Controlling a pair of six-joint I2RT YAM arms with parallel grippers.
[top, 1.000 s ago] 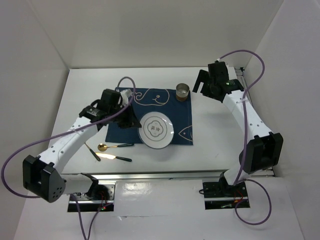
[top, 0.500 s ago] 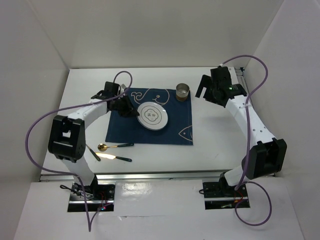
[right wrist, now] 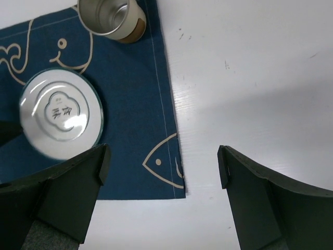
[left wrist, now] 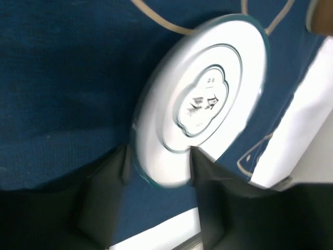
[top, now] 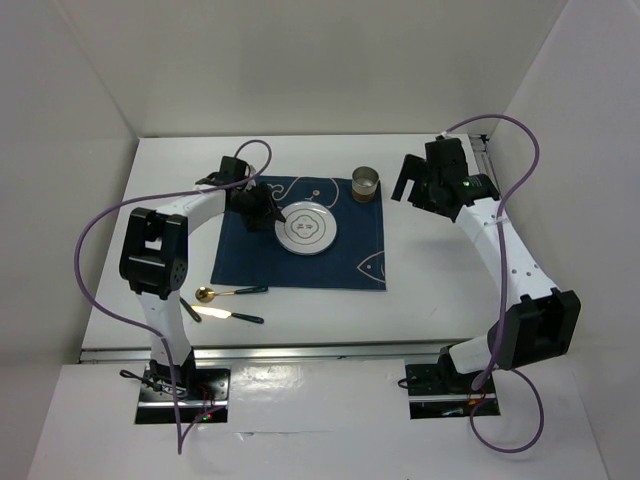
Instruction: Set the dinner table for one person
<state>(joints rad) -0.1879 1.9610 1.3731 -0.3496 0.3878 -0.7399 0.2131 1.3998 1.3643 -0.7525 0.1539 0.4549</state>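
The right gripper swings back past the plate, turns and lowers onto the gold knife's dark handle (top: 247,318) next, since the knife lies off the mat.
The white dinner table (top: 170,190) carries a navy mat with fish drawings (top: 350,255). A white round plate (top: 306,229) lies near the mat's middle. My left gripper (top: 262,214) is at the plate's left rim. In the left wrist view the plate (left wrist: 203,99) has its near rim between the fingers (left wrist: 106,192); my left gripper (left wrist: 159,156) is opening, letting go of it. My right gripper (top: 410,182) is open and empty, right of a metal cup (top: 366,184). The right wrist view shows my right gripper (right wrist: 164,153) over the mat's right edge (right wrist: 135,104), the plate (right wrist: 60,112) and the cup (right wrist: 109,15).
A gold spoon with a black handle (top: 225,293), a gold knife with a black handle (top: 228,316) and another dark utensil (top: 187,305) lie on the table in front of the mat's left corner. White walls enclose the table on three sides.
The left arm moved down, lowering the plate onto the mat near its middle; the plate looks smaller and lower now. The right gripper barely shifted.
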